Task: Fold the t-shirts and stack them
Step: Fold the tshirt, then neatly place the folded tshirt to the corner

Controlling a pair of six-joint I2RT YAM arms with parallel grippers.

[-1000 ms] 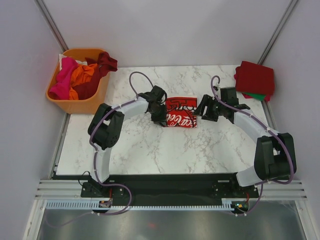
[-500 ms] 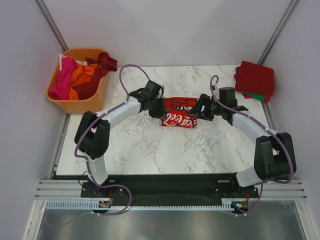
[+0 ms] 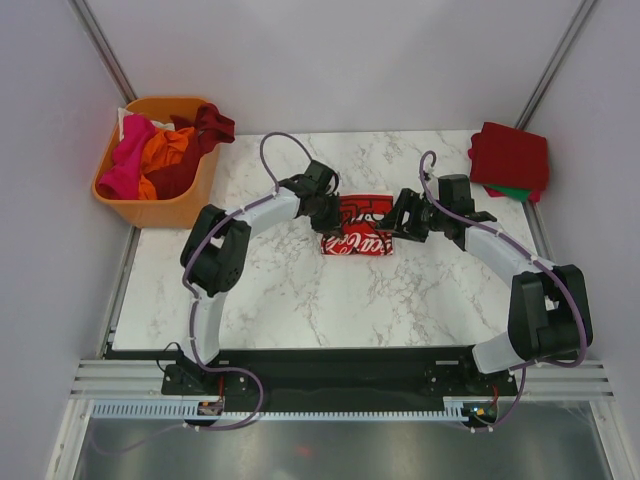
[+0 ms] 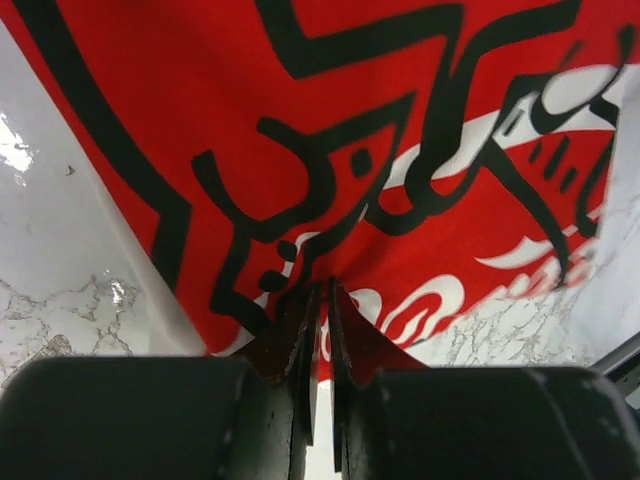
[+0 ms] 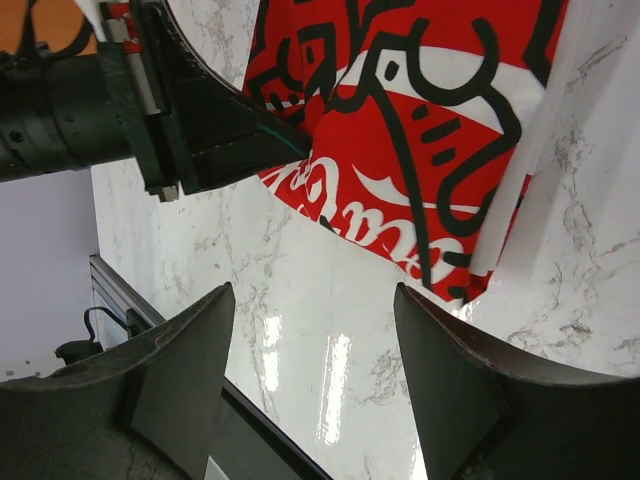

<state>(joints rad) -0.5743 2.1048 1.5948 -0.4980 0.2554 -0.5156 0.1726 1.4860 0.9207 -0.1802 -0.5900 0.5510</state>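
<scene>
I need to lower my right gripper next and move it outward onto the red Coca-Cola t-shirt's nearest side edge.
The folded red t-shirt with white and black Coca-Cola print (image 3: 365,230) lies on the marble table (image 3: 300,290) between both arms. My left gripper (image 3: 333,214) sits at its left edge. In the left wrist view its jaws are almost together, pinching the red cloth (image 4: 400,150) at the fingertips (image 4: 310,300). My right gripper (image 3: 404,222) hovers open just right of the shirt. In the right wrist view its wide-spread fingers (image 5: 190,360) frame bare marble, with the shirt (image 5: 420,150) and the left gripper (image 5: 230,130) beyond. A folded red tee (image 3: 510,155) lies on a green one (image 3: 516,192) at the back right.
An orange plastic basket (image 3: 150,211) stands off the table's back left corner, holding pink, orange and dark red tees (image 3: 160,150). The table's near edge and the black rail (image 3: 330,365) run in front of the arm bases.
My left gripper has closed down onto the left edge of the Coca-Cola shirt, and its arm has shifted. The right arm has not moved.
</scene>
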